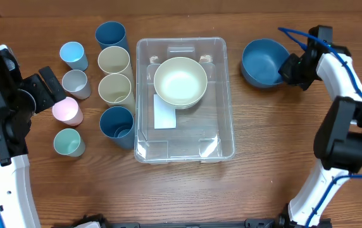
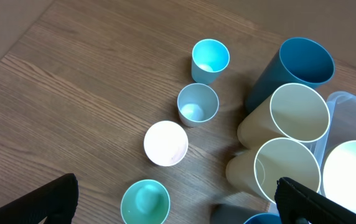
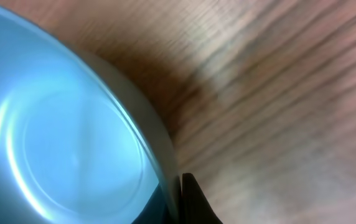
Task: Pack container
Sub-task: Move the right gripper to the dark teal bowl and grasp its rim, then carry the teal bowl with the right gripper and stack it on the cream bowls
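My right gripper will go up over the bin, then lower and let go of the blue bowl [image 1: 263,61] in the cream bowl [image 1: 180,81], which is to its left in the overhead view.
The container [image 1: 226,120], a large clear bin, sits mid-table with a cream bowl [image 1: 180,81] inside at its far end and a white label on its base. To its right a blue bowl [image 1: 263,61] rests on the wood. My right gripper [image 1: 290,66] is shut on that bowl's right rim; in the right wrist view the rim of the blue bowl [image 3: 60,137] is pinched between the fingers of the right gripper [image 3: 179,196]. My left gripper [image 1: 49,88] hangs open over the small cups, and the left wrist view shows nothing between the fingers of the left gripper [image 2: 177,193].
Left of the bin stand several cups: dark blue [image 1: 111,37], two cream [image 1: 114,61], another dark blue [image 1: 117,124], and smaller light blue [image 1: 73,55], grey [image 1: 76,83], pink [image 1: 68,111] and teal [image 1: 68,142] ones.
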{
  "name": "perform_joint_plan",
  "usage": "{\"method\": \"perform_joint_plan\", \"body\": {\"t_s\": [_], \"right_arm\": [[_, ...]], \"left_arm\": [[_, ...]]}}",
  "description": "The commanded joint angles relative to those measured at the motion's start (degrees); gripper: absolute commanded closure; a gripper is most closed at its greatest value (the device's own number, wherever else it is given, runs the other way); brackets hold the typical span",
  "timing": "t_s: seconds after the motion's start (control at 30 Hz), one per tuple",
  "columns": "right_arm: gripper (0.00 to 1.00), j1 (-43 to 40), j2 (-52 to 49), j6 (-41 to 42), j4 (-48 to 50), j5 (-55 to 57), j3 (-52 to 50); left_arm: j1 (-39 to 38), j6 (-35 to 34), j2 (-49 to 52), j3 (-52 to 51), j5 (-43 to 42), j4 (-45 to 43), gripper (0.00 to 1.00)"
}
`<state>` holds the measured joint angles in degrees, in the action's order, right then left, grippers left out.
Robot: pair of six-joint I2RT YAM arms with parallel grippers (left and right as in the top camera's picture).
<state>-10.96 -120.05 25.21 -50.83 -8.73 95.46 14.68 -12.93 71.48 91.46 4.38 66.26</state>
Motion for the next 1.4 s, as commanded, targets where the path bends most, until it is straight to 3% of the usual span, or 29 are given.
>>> {"method": "perform_joint_plan", "body": {"t_s": [0.0, 0.17, 0.33, 0.57, 0.9, 1.0, 1.23, 1.37], "right_arm": [[0.96, 2.14, 16.92, -4.92, -0.87, -4.92, 1.42], [0.96, 9.62, 30.03, -9.27, -3.45, -6.8, 1.42], [0.96, 20.13, 33.05, -9.6, -6.45, -5.88, 1.27], [0.96, 31.26, 23.69, -7.43, -4.5, -0.92, -1.03], [0.96, 33.94, 10.47, -7.21, 2.73, 1.22, -1.01], [0.64, 33.92, 9.55, -7.21, 2.45, 1.2, -1.01], [0.6, 33.75, 16.11, -7.67, 1.57, 1.99, 3.82], [0.49, 31.39, 22.86, -7.56, -2.71, 4.31, 6.64]], "left_arm": [[0.26, 1.36, 0.09, 1.27, 0.5, -0.09, 0.0], [0.26, 1.36, 0.09, 1.27, 0.5, -0.07, 0.0], [0.26, 1.36, 0.09, 1.27, 0.5, -0.07, 0.0], [0.26, 1.36, 0.09, 1.27, 0.5, -0.07, 0.0], [0.26, 1.36, 0.09, 1.27, 0.5, -0.07, 0.0], [0.26, 1.36, 0.09, 1.27, 0.5, -0.07, 0.0], [0.26, 1.36, 0.09, 1.27, 0.5, -0.07, 0.0], [0.26, 1.33, 0.09, 1.27, 0.5, -0.07, 0.0]]}}
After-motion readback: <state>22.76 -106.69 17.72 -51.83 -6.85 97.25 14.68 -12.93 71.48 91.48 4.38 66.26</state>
